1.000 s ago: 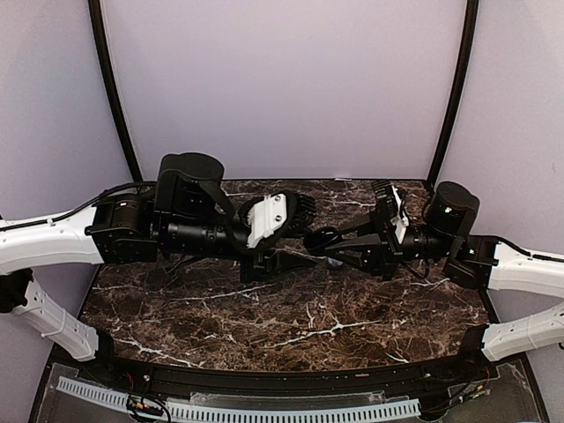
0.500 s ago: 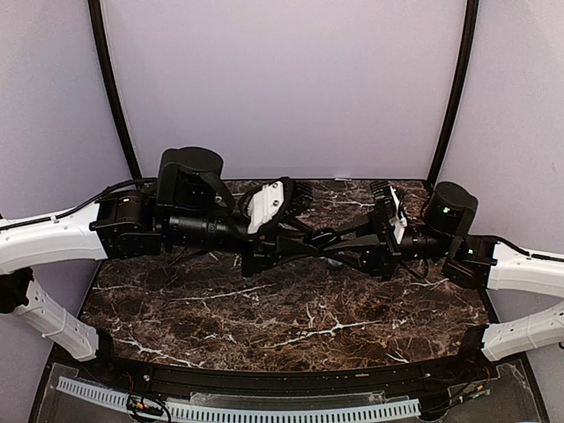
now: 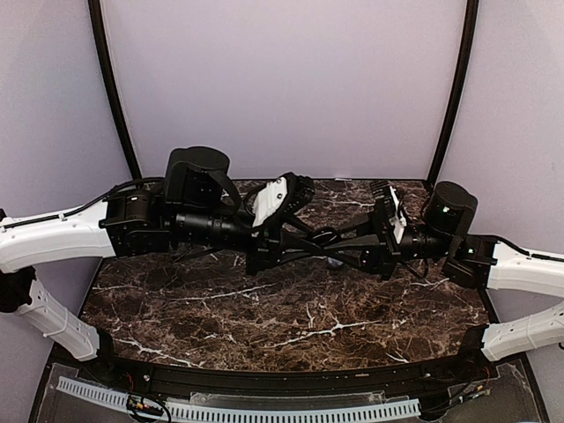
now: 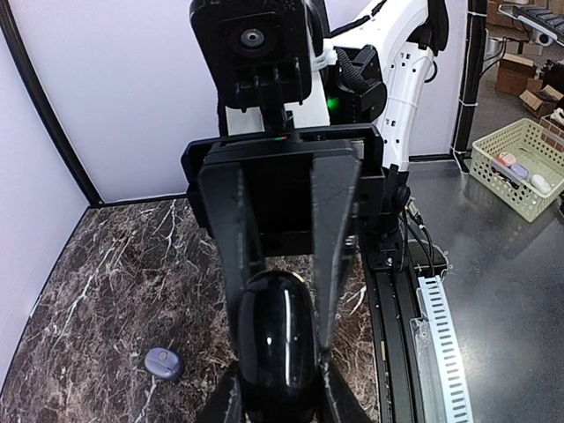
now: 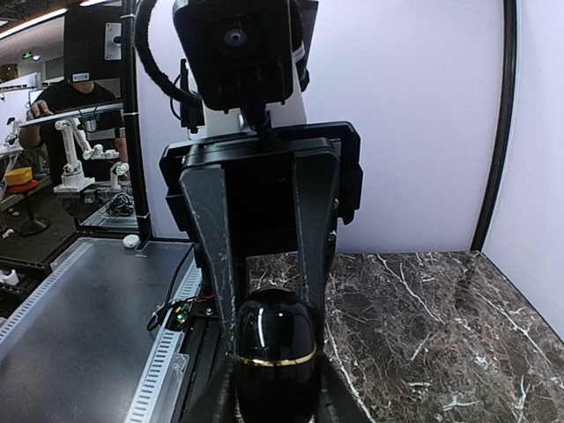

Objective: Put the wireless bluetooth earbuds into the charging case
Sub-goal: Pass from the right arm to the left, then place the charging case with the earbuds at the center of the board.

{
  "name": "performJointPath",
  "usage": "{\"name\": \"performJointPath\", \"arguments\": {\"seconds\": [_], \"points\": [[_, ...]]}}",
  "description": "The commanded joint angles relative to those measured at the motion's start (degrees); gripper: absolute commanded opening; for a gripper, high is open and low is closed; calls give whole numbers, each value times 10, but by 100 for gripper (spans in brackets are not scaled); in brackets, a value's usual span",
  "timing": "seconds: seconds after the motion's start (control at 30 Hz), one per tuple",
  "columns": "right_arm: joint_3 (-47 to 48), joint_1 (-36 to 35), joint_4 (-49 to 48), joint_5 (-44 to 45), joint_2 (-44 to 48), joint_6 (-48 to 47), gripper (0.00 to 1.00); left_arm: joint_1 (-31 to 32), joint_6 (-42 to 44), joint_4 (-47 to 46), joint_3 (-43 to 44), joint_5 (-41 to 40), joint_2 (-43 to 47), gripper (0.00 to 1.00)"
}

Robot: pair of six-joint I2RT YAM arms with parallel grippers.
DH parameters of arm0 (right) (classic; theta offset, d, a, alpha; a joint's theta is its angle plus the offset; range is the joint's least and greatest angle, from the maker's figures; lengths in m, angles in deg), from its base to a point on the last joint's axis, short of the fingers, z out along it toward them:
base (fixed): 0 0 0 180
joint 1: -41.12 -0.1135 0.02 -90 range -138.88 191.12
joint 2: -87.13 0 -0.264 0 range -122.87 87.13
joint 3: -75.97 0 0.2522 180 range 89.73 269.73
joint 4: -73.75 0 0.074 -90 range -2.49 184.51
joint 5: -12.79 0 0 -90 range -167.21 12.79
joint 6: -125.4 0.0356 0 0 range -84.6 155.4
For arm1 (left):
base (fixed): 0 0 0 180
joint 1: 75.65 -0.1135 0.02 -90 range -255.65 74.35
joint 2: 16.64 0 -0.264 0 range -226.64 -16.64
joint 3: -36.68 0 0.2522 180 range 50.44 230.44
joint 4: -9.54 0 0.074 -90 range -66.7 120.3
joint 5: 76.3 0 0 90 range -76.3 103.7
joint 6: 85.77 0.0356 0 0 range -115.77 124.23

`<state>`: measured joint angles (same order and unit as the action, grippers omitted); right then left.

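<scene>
My left gripper tilts and lowers the charging case onto the bare marble point(image 3: 293, 267) beside the purple object next and releases it, since the case belongs at the center of the board.
A glossy black egg-shaped charging case point(image 5: 275, 339) with a thin gold band hangs above the middle of the marble table point(image 3: 264, 317), its lid closed. My right gripper point(image 5: 275, 398) is shut on its lower half. My left gripper point(image 4: 280, 398) faces the right one from the other side, and its fingers point(image 5: 211, 247) press on both sides of the case's other end point(image 4: 275, 339). In the top view the two grippers, left point(image 3: 304, 245) and right point(image 3: 333, 240), meet tip to tip. One pale purple oval case point(image 4: 163, 362) lies on the marble below the arms.
A black rail with a white slotted cable tray point(image 3: 238, 410) runs along the table's near edge. Purple walls point(image 3: 282, 88) close off the back and sides. A pale mesh basket point(image 4: 520, 167) with small items sits off the table.
My left gripper has moved right to meet the right gripper, and its jaws have narrowed onto the case. The right arm has stayed put.
</scene>
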<state>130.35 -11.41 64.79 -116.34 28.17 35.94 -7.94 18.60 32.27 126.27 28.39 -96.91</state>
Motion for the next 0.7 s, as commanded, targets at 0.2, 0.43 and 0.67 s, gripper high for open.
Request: {"name": "performJointPath", "arguments": {"seconds": [0.2, 0.43, 0.67], "points": [[-12, 28, -18, 99, 33, 67, 98, -123, -122, -136, -111, 98, 56, 0], [-18, 83, 3, 108, 36, 112, 99, -228, -290, -244, -182, 142, 1, 0], [-22, 96, 25, 123, 27, 117, 99, -250, -342, -234, -144, 120, -162, 3]]}}
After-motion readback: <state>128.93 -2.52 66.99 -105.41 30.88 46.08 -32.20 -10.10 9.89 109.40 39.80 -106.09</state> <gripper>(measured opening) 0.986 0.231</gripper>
